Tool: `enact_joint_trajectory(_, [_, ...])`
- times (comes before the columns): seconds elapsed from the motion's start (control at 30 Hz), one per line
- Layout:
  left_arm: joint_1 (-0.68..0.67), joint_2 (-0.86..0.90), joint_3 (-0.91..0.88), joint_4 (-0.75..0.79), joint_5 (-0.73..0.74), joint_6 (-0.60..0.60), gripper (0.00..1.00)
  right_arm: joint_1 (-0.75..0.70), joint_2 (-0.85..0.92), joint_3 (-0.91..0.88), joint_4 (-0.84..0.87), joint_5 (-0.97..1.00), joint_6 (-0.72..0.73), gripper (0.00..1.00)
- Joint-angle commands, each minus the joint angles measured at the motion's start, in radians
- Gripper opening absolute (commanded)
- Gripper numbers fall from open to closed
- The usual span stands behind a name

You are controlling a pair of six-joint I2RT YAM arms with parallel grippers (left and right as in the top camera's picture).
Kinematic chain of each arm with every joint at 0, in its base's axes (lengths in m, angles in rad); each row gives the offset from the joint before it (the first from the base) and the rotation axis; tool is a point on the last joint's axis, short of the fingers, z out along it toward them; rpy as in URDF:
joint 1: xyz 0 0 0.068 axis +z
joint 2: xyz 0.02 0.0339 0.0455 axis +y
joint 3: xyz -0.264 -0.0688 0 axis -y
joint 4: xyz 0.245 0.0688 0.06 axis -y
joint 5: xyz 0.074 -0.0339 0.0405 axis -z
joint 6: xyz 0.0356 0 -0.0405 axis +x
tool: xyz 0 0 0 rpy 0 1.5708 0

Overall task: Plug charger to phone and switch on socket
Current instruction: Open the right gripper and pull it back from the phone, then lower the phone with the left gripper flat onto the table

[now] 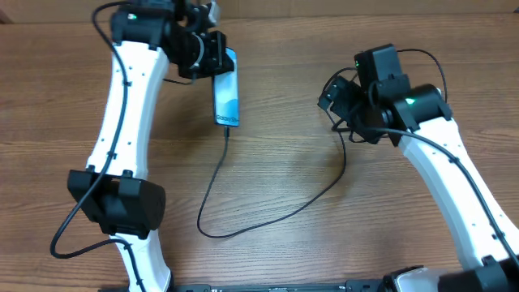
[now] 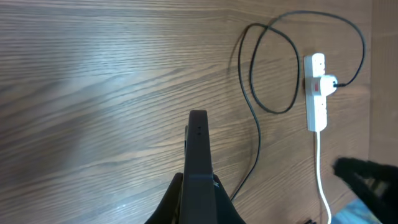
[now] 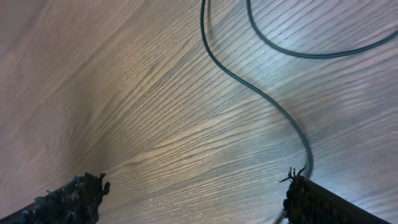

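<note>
My left gripper holds the phone (image 1: 227, 96), and the cable already meets the phone's lower end. Next I will move my left gripper down and back onto the bare wood within the cable's loop (image 1: 267, 156) to release the phone.
My left gripper (image 1: 212, 57) is shut on the upper end of the phone (image 1: 227, 96), whose blue screen faces up at the top centre. In the left wrist view the phone (image 2: 198, 146) shows edge-on between the jaws (image 2: 199, 193), and its far end looks bare. The black charger cable (image 1: 268, 219) runs from the phone's lower end in a wide loop to the right. Its tip is hidden. The white socket strip (image 2: 316, 106) holds the white plug head (image 2: 329, 83). In the overhead view the right arm hides the strip. My right gripper (image 1: 331, 97) is open and empty over the cable (image 3: 261, 93).
The strip's white cord (image 2: 320, 180) trails toward the near edge in the left wrist view. The cable lies in loops (image 2: 273, 68) beside the strip. The wooden table (image 1: 284, 154) carries nothing else in view.
</note>
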Motion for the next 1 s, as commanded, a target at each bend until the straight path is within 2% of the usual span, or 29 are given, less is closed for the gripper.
enact_joint_trajectory(0.0, [-0.037, -0.007, -0.08, 0.045, -0.018, -0.06, 0.04, -0.004, -0.058, 0.008, -0.011, 0.034, -0.004, 0.96])
enact_joint_trajectory(0.47, [-0.116, -0.006, -0.477, 0.427, 0.009, -0.331, 0.04, -0.004, -0.086, 0.008, -0.059, 0.039, -0.004, 0.96])
enact_joint_trajectory(0.77, [-0.142, -0.006, -0.683, 0.623, 0.008, -0.351, 0.04, -0.004, -0.086, 0.008, -0.052, 0.05, -0.004, 0.96])
enact_joint_trajectory(0.97, [-0.151, -0.006, -0.739, 0.658, 0.0, -0.35, 0.04, -0.003, -0.086, 0.008, -0.052, 0.05, -0.004, 0.96])
